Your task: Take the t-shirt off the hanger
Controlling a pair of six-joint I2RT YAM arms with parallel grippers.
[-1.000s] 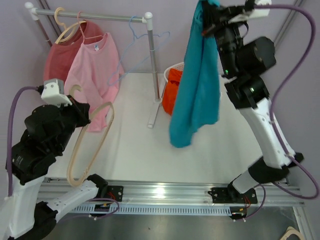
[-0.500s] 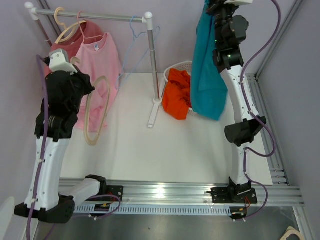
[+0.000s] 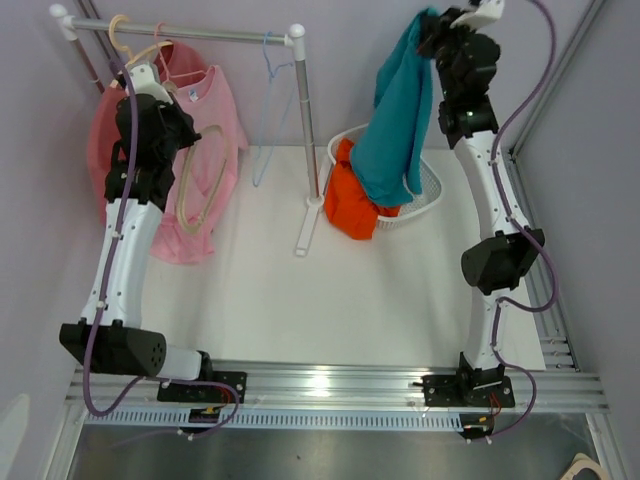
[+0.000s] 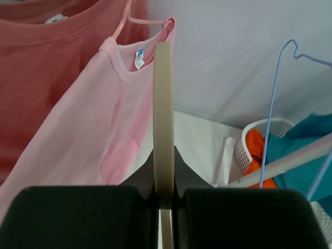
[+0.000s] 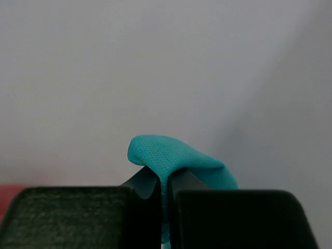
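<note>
I will carry the hanger up and outward with my left gripper next, onto that part [image 3: 213, 34] of the free bar between the pink shirt and the blue hanger.
My right gripper [image 3: 432, 30] is shut on a fold of the teal t-shirt [image 3: 400, 120] and holds it high at the back right. The shirt hangs off any hanger, its lower end reaching into the white basket [image 3: 432, 188]. In the right wrist view the teal cloth [image 5: 166, 155] is pinched between my shut fingers [image 5: 150, 207]. My left gripper [image 3: 172, 128] is shut on the bare beige hanger [image 3: 205, 190], held up in front of the pink shirt near the rack. In the left wrist view the hanger [image 4: 162, 104] stands edge-on in the gripper [image 4: 164, 193].
A clothes rack bar [image 3: 200, 33] with its post [image 3: 303, 130] carries a pink shirt [image 3: 215, 110], a red shirt [image 3: 100, 140] and a bare blue wire hanger [image 3: 270, 100]. An orange garment [image 3: 352, 205] spills from the basket.
My left arm has moved the beige hanger back toward the rack. My right arm has carried the teal shirt back over the basket, and its lower end now rests there.
</note>
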